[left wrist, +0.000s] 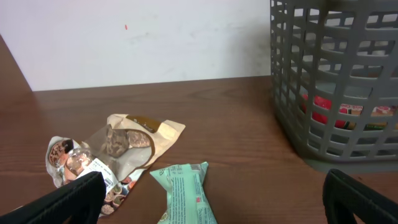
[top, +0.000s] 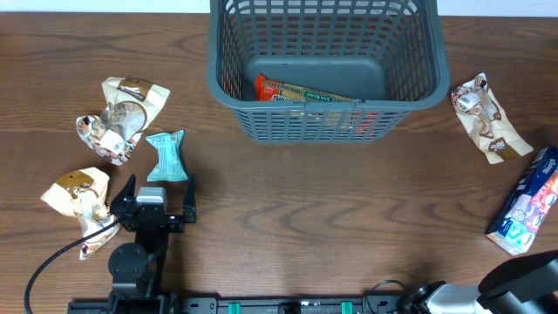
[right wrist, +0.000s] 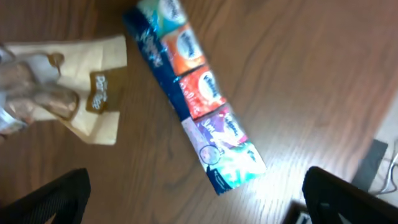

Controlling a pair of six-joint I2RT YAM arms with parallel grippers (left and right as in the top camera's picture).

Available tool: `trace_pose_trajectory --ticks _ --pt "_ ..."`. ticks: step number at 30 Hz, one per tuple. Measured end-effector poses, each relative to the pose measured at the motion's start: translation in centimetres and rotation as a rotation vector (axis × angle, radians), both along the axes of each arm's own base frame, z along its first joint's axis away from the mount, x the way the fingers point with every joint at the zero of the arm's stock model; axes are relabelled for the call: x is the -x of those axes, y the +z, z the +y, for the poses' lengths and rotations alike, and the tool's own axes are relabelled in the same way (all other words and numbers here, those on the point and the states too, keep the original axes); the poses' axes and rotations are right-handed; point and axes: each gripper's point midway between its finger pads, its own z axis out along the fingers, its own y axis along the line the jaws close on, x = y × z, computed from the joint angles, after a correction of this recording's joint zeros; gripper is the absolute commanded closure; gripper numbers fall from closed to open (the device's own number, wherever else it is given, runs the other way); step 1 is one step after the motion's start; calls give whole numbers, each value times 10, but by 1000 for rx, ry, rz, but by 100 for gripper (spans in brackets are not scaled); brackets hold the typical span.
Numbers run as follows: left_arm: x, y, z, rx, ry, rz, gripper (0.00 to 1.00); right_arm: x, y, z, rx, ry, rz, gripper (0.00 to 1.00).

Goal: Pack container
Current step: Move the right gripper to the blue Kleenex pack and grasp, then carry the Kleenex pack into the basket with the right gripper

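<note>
My right gripper will next reach outward and lower its open fingers either side of the pack's orange-and-red middle [top: 540, 187] [right wrist: 191, 70], as the long blue multi-colour pack lies below and outward.
The dark grey-blue slotted basket [top: 261, 105] stands at the back centre, with a red-orange snack bar [top: 301, 91] lying in it. It also shows in the left wrist view [left wrist: 336, 81]. My left gripper [top: 159, 190] is open and empty, just short of a teal snack packet [top: 166, 157], which lies between its fingers [left wrist: 211, 198] in the left wrist view [left wrist: 185, 190]. My right gripper [right wrist: 196, 196] is open and empty, hovering near a long blue multi-colour pack [right wrist: 193, 93] at the right edge of the table [top: 527, 205].
Two beige and clear snack packets [top: 126, 109] [top: 78, 196] lie at the left; one shows in the left wrist view [left wrist: 121, 146]. Another beige packet [top: 488, 118] lies right of the basket, seen also in the right wrist view [right wrist: 68, 93]. A black cable [top: 52, 262] runs at front left.
</note>
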Motion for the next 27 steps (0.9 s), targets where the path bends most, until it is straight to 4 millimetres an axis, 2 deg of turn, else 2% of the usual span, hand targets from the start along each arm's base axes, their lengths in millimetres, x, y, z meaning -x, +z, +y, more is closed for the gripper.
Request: trace_pose_trajectory --ticks 7,17,27 --pt "0 0 0 0 0 0 1 -12 -45 -3 -23 168 33 1" --pt "0 0 0 0 0 0 1 -18 -118 -8 -112 245 114 1" --pt "0 0 0 0 0 0 1 -25 -160 -17 -151 287 151 1"
